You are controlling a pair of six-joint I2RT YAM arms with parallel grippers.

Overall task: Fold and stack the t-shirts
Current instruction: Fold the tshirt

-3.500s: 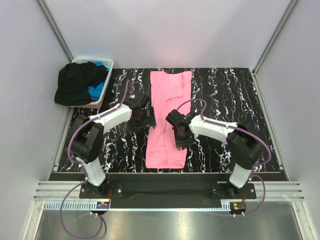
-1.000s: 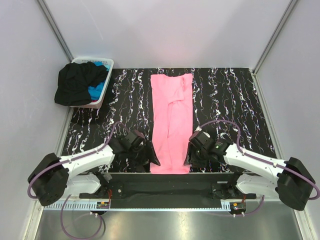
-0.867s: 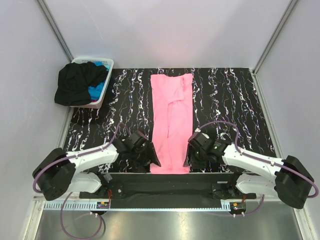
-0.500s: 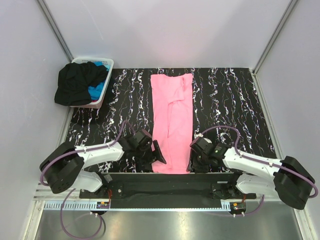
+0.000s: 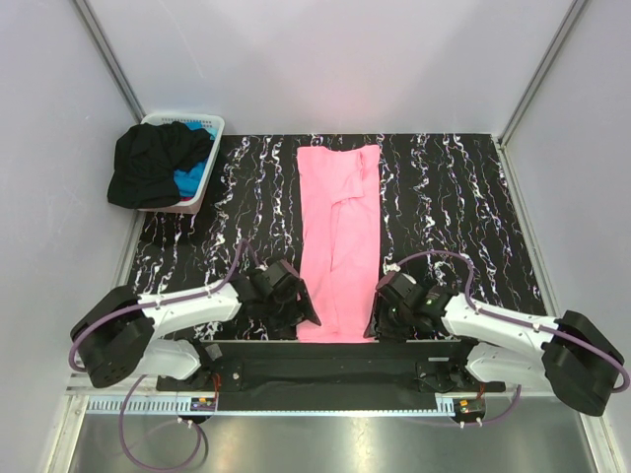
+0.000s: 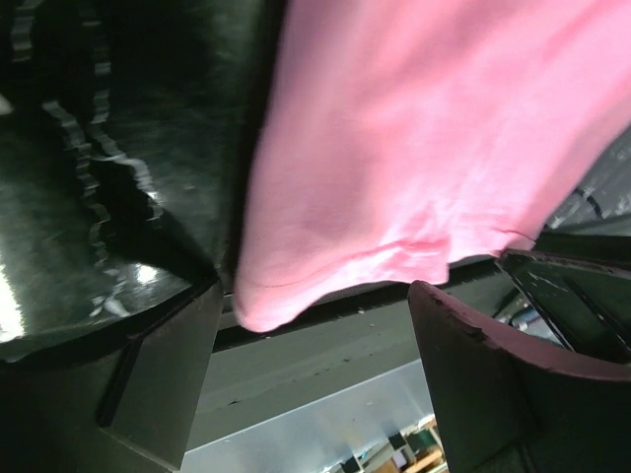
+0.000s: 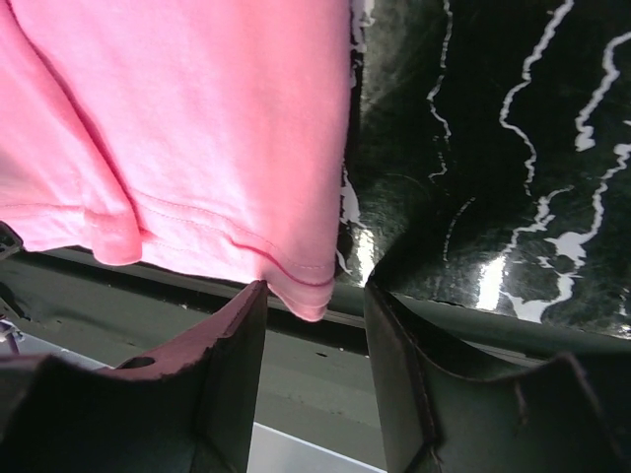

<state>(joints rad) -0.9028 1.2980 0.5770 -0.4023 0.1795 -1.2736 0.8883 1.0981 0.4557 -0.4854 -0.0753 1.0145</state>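
Note:
I should keep my right gripper low by the table edge next and close its fingers on the t-shirt's near hem corner [image 5: 370, 338] [image 7: 309, 300], because that corner hangs between its open fingers.
The bright pink t-shirt [image 5: 335, 227] lies as a long narrow strip down the middle of the black marbled table [image 5: 444, 197]. My left gripper [image 5: 308, 313] is low at its near left corner. In the left wrist view the pink corner [image 6: 271, 301] sits between the tips of the open left gripper [image 6: 315, 340], untouched by the fingers [image 6: 148, 374]. My right gripper [image 5: 377, 317] is at the near right corner. There the hem corner [image 7: 308, 296] hangs inside the open right gripper [image 7: 311, 330]. The black t-shirt [image 5: 148, 163] and blue t-shirt [image 5: 189, 179] are heaped at the far left.
A white slotted basket [image 5: 212, 126] at the far left corner holds the black and blue shirts, and the black one spills over its left side. The table's near edge and a dark rail [image 5: 325, 367] run just under both grippers. White walls close in the sides and back.
Both grippers have slid closer to the pink shirt's near corners, the right one also nearer the table's edge. The left jaws have narrowed a little. The shirt has not moved.

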